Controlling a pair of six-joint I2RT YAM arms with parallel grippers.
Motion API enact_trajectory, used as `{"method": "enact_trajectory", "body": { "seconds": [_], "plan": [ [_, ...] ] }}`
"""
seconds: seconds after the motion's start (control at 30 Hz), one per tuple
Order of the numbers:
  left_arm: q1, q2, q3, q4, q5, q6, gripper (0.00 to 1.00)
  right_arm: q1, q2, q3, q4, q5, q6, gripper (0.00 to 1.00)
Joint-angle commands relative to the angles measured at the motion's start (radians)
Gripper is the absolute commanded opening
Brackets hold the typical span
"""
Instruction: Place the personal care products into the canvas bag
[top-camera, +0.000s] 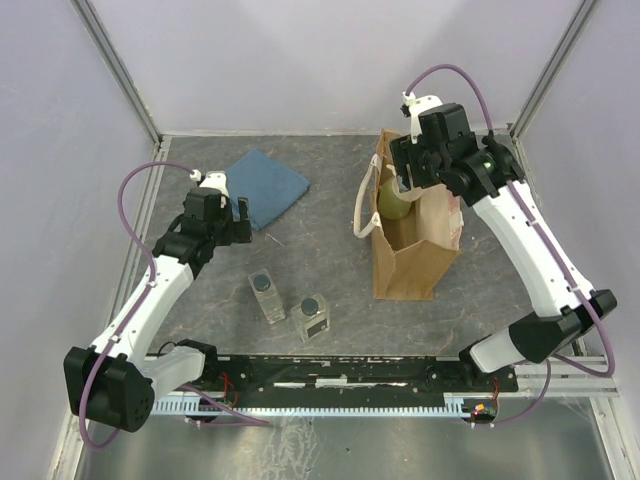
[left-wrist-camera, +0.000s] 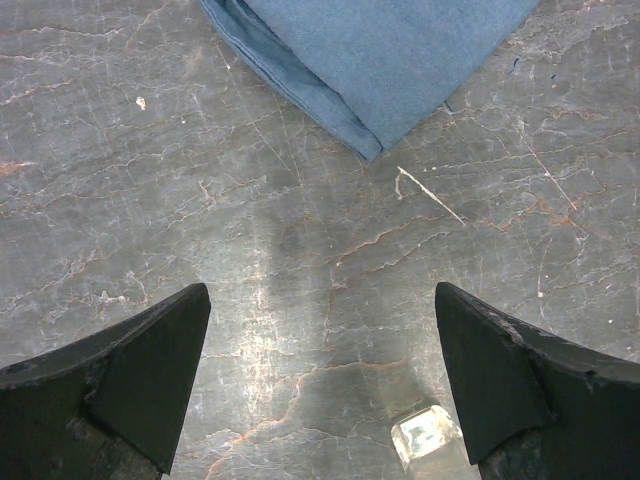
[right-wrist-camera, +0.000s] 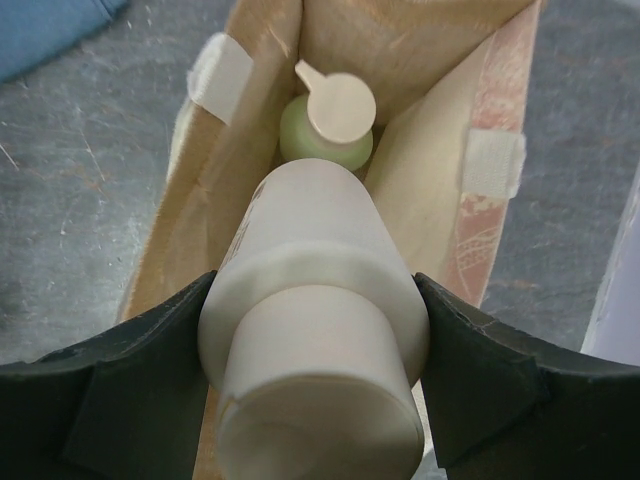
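Note:
My right gripper needs to go down next through the bag's opening into the free space beside the pale green pump bottle (right-wrist-camera: 325, 125), because that bottle stands in the far end of the bag.
The tan canvas bag (top-camera: 410, 250) stands open at the right of the table, with cream handles. The pale green pump bottle (right-wrist-camera: 325, 125) stands inside it and also shows from above (top-camera: 392, 203). My right gripper (right-wrist-camera: 315, 320) is shut on the cream cylindrical bottle (right-wrist-camera: 310, 300) and holds it over the bag's mouth (right-wrist-camera: 400, 60). Two clear dark-capped bottles (top-camera: 266, 296) (top-camera: 311, 317) stand on the table near the front middle. My left gripper (left-wrist-camera: 322, 340) is open and empty above bare table, near the blue cloth; one clear bottle's corner (left-wrist-camera: 428, 436) shows between its fingers.
A folded blue cloth (top-camera: 264, 186) lies at the back left, its corner in the left wrist view (left-wrist-camera: 370, 70). Metal frame posts and pale walls enclose the table. A black rail (top-camera: 340, 375) runs along the front edge.

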Motion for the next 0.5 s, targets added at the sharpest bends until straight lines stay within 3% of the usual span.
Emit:
{"method": "enact_trajectory", "body": {
  "seconds": [0.0, 0.47],
  "plan": [
    [0.005, -0.006, 0.01, 0.04, 0.016, -0.021, 1.0, -0.04, -0.022, -0.031, 0.127, -0.078, 0.04, 0.0],
    [0.004, -0.007, 0.008, 0.039, 0.024, -0.02, 1.0, -0.086, 0.087, -0.172, 0.225, -0.12, 0.046, 0.0]
  ]
}}
